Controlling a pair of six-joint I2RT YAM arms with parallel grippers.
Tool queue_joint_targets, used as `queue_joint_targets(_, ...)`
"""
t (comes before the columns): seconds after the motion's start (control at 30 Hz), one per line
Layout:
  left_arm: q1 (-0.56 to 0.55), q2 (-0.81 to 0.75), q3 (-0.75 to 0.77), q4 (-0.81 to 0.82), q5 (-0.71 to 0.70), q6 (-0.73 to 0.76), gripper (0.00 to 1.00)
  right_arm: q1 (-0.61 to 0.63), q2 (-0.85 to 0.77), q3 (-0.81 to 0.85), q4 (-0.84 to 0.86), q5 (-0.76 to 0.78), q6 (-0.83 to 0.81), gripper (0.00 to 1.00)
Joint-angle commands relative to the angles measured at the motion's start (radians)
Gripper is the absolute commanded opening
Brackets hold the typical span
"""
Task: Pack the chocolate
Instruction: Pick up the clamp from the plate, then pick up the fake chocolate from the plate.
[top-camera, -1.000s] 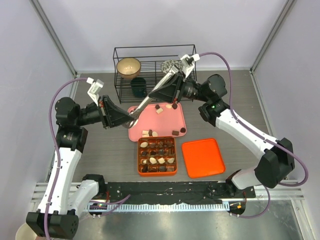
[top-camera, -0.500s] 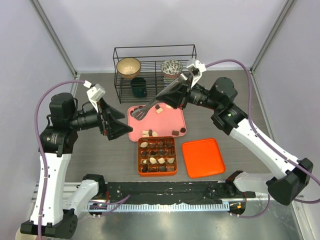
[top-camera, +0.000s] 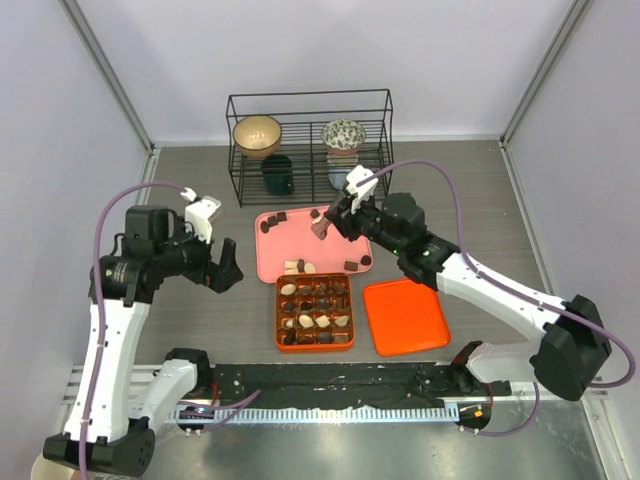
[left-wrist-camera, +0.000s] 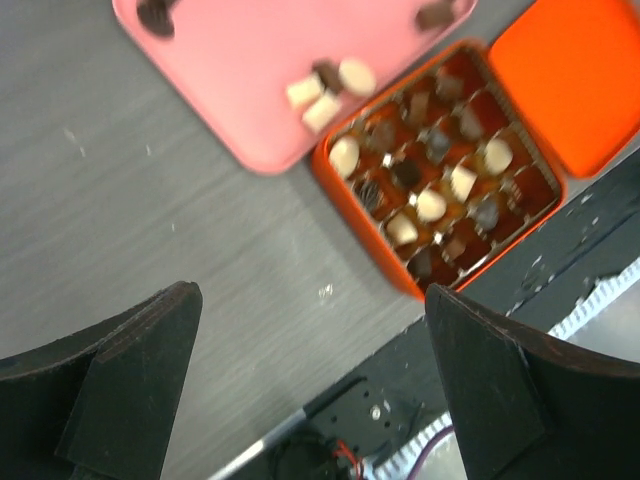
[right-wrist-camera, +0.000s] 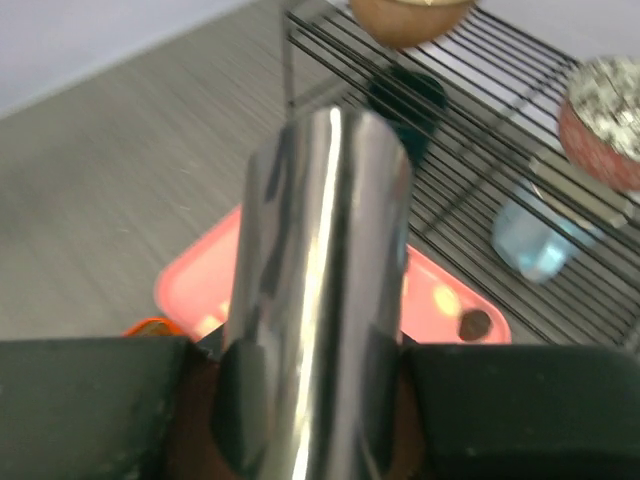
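Note:
A brown piece of chocolate shows at the tray's far edge beside the shiny metal tool, so the robot's right gripper should go down toward that piece next and loosen its squeeze to spread the tool's two arms.
Small chocolate pieces (top-camera: 300, 266), brown, tan and cream, lie scattered on the pink tray (top-camera: 335, 248), and others fill the orange gridded box (top-camera: 277, 312). My right gripper (top-camera: 336, 214) hovers over the tray's far part, shut on a shiny metal tool (top-camera: 322, 229). In the right wrist view that tool (right-wrist-camera: 320, 250) stands between the jaws of the right gripper (right-wrist-camera: 310, 400) and hides most of the tray. My left gripper (top-camera: 222, 270) is open and empty over bare table left of the tray. From the left wrist, the left gripper (left-wrist-camera: 311, 295) looks toward the chocolate (left-wrist-camera: 330, 85) and the box (left-wrist-camera: 350, 195).
An orange lid (top-camera: 405, 315) lies right of the box. A black wire rack (top-camera: 308, 145) at the back holds a tan bowl (top-camera: 257, 134), a speckled bowl (top-camera: 344, 134), a dark green cup (top-camera: 277, 172) and a light blue mug (right-wrist-camera: 530, 245). A black rail (top-camera: 330, 385) runs along the near edge.
My left gripper opened, let go of the metal tool and drew back to the left. The right arm swung lower and nearer, carrying the tool over the pink tray.

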Motion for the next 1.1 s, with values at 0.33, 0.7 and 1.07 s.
queue_joint_targets(0.33, 0.003, 0.094, -0.056, 0.007, -0.133, 0.097, 0.90, 0.002, 0.219, -0.112, 0.572, 0.306, -0.050, 0.01)
queue_joint_targets(0.7, 0.005, 0.078, -0.084, 0.016, -0.201, 0.148, 0.92, 0.007, 0.426, -0.084, 0.795, 0.334, -0.024, 0.05)
queue_joint_targets(1.07, 0.003, 0.075, -0.093, 0.019, -0.202, 0.163, 0.92, 0.017, 0.460, -0.110, 0.865, 0.366, -0.036, 0.26)
